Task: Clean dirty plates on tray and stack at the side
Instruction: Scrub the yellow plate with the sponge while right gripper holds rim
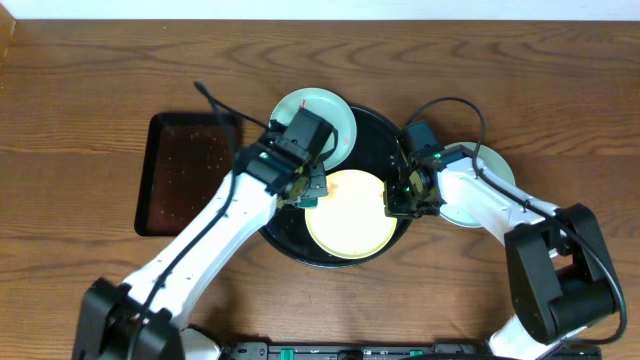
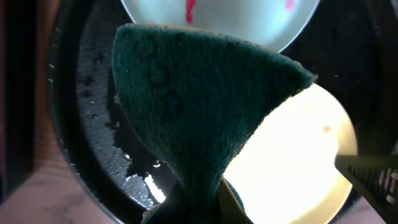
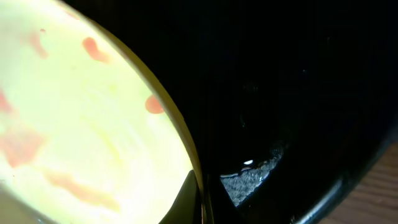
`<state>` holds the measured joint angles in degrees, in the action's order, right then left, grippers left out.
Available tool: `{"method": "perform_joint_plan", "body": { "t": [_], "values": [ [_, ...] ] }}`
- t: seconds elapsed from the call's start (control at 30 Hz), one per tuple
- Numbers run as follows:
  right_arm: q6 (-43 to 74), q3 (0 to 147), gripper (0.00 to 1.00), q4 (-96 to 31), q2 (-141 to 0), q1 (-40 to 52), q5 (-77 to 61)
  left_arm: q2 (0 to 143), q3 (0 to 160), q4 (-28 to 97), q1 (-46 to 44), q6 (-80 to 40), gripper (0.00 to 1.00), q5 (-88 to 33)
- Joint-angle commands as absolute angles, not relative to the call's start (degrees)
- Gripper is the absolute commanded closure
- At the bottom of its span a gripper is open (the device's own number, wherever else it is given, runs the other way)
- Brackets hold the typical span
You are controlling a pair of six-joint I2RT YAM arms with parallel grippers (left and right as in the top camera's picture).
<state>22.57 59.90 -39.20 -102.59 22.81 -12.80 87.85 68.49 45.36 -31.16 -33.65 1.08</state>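
Note:
Beside the tray, to my right gripper's right in the overhead view, lies the second blue-green plate (image 1: 497,167), so I should lift, cross over it, lower to stack and release.
The round black tray (image 1: 375,135) holds the pale yellow plate (image 1: 350,215), which is smeared red in the right wrist view (image 3: 81,124). A blue-green plate (image 1: 312,108) with red smears lies over the tray's back rim; it also shows in the left wrist view (image 2: 236,18). A second blue-green plate (image 1: 463,213) lies on the table right of the tray, partly under my right arm. My left gripper (image 1: 310,188) is shut on a dark green sponge (image 2: 199,106) at the yellow plate's left edge. My right gripper (image 1: 403,200) is shut on the yellow plate's right rim (image 3: 200,196).
A smaller rectangular black tray (image 1: 185,175) lies on the wooden table to the left. The round tray's floor is wet and glossy (image 2: 93,124). My right gripper's tip shows in the left wrist view (image 2: 373,180).

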Motion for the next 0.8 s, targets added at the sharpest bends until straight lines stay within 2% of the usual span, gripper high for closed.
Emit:
{"method": "perform_joint_plan", "body": {
  "t": [0.0, 0.37, 0.77],
  "values": [
    [20.49, 61.21, 0.99, -38.57, -95.46, 23.35, -8.38, 86.80, 68.60, 45.65, -30.76, -31.70, 0.93, 2.17],
    [18.52, 61.21, 0.99, -41.15, -81.08, 25.21, 12.95, 86.85, 68.60, 45.17, -30.76, -31.70, 0.93, 3.70],
    [18.20, 61.21, 0.99, -41.85, -80.03, 36.60, 41.76, 86.85, 68.58, 45.19, -30.76, -31.73, 0.93, 3.70]
  ]
}}
